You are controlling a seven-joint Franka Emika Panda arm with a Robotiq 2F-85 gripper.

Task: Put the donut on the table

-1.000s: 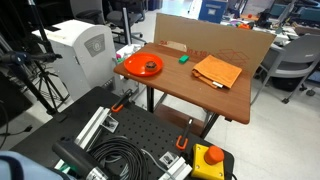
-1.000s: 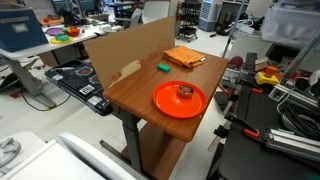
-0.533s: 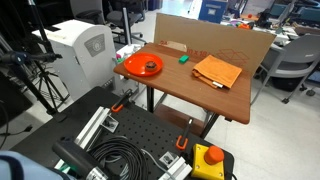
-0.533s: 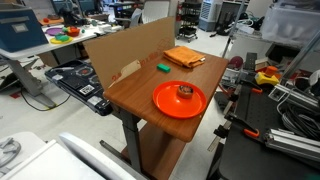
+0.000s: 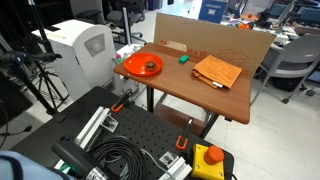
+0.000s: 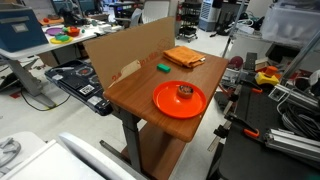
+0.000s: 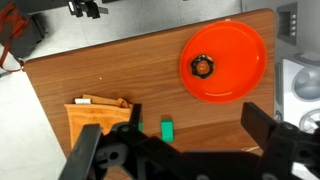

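My open gripper lowers over the plate next and closes its fingers around the dark ring, since the donut lies on the plate far below.
The donut is a small dark ring lying off-centre on the round orange-red plate, which sits at one end of the wooden table. Both exterior views show this; in the second the donut lies on the plate on the table. In the wrist view my gripper is open and empty, high above the table. The donut and plate lie apart from the fingers, towards the upper right. The gripper does not show in the exterior views.
A small green block lies between plate and a folded orange cloth. A cardboard sheet stands along the table's far side. A black perforated board with cables and a red button box lies in front.
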